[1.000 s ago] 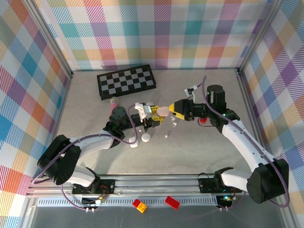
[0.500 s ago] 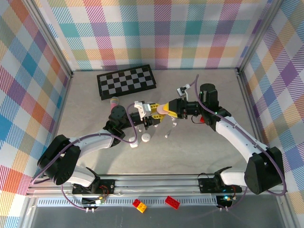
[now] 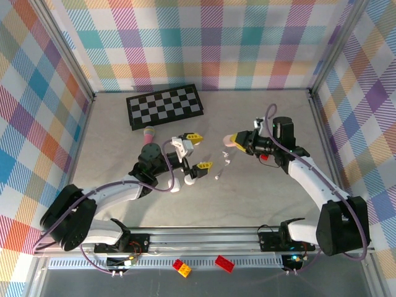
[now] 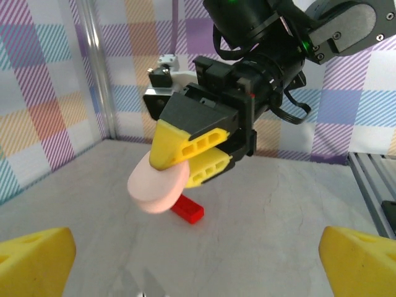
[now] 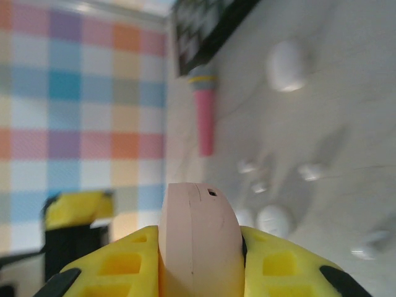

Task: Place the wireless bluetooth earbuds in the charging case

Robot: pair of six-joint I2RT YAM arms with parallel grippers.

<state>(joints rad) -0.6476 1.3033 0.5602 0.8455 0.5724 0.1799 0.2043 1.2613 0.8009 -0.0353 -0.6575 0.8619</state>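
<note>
The bare tabletop beside the small white earbuds is empty, so my right gripper will next move down there and let go of the closed pink charging case (image 3: 228,141).
My right gripper (image 3: 232,141) is shut on a closed pink charging case (image 3: 228,141), held above the table. In the left wrist view the pink case (image 4: 158,185) sticks out from the right gripper's yellow fingers (image 4: 189,136). The right wrist view has the case (image 5: 198,238) edge-on between both pads. My left gripper (image 3: 198,151) stands wide open to the case's left, nothing between its fingers (image 4: 34,260). Small white earbuds (image 3: 226,156) (image 3: 218,176) lie on the table below the case. More earbuds (image 5: 312,170) (image 5: 247,166) appear blurred in the right wrist view.
White rounded cases (image 3: 189,179) (image 3: 175,187) lie by the left gripper. A pink stick-shaped toy (image 3: 149,133) and a chessboard (image 3: 164,105) lie at the back left. A red brick (image 3: 265,156) sits under the right arm. Two bricks (image 3: 181,266) (image 3: 224,263) rest on the front rail.
The left gripper has opened wide and drawn back from the pink case. The right gripper has pulled away to the right with the case in it.
</note>
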